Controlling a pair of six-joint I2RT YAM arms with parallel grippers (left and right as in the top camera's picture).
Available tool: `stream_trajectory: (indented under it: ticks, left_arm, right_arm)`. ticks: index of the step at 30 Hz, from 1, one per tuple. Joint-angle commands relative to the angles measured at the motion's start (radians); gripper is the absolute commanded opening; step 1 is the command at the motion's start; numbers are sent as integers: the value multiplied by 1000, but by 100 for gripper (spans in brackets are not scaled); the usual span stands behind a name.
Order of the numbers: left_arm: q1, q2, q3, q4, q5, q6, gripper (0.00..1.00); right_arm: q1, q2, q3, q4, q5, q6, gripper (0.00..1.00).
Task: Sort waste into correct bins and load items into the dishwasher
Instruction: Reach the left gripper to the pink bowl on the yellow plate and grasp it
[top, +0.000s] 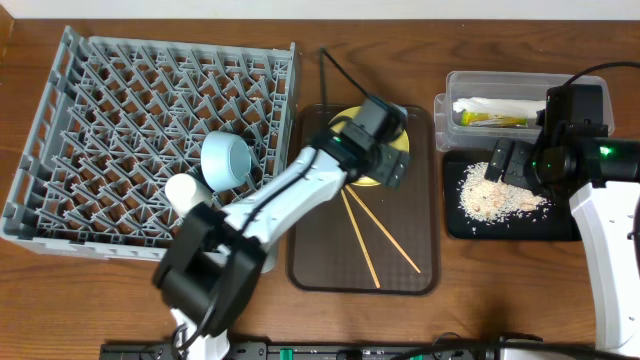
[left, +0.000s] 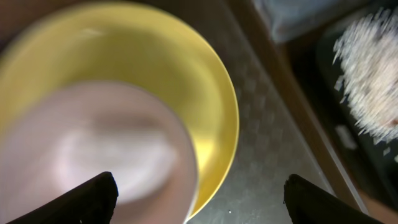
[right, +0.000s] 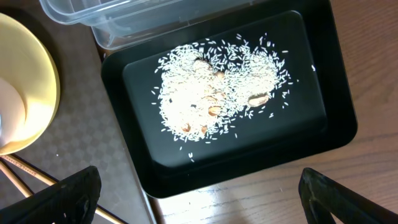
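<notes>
My left gripper is above the pink bowl's rim (left: 193, 181) on the black bin's side, with that rim between its open fingers, so I will lower my gripper over it and close.
The yellow plate (left: 214, 93) lies on the brown tray with a pink bowl (left: 106, 149) sitting on it. My left gripper (left: 199, 202) hangs open just above them, one fingertip over the bowl and the other over the tray. In the overhead view the left gripper (top: 385, 165) covers most of the plate (top: 403, 143). Two chopsticks (top: 375, 235) lie on the brown tray. In the dishwasher (top: 120, 120) rest a light blue bowl (top: 226, 160) and a white cup (top: 185, 190). The black bin (right: 298, 134) holds rice scraps (right: 211, 93). My right gripper (right: 199, 193) is open above its near edge, holding nothing.
The clear tub (top: 510, 100) behind the black bin holds a wrapper (top: 495, 119) and a white napkin (top: 500, 105). The brown serving tray (top: 320, 250) sits between the rack and the bins. My left arm stretches across the rack's front right corner.
</notes>
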Motion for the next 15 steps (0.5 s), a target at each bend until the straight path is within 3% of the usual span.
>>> stream_trajectory:
  ticks: [1,6,12,15]
  left_arm:
    - [-13,51,11,-2,-17,31,86]
    - [-19,109,11,-3,-17,31,66]
    - [-18,115,11,-5,-80,31,30]
    - [-18,115,11,-7,-89,31,21]
  right_arm:
    - [-4,-5,14,-4,18,10,99]
    - [-4,-5,14,-8,18,10,99]
    - [-4,-5,14,-11,18,3,99]
    - [-4,-5,14,-11,18,3,99]
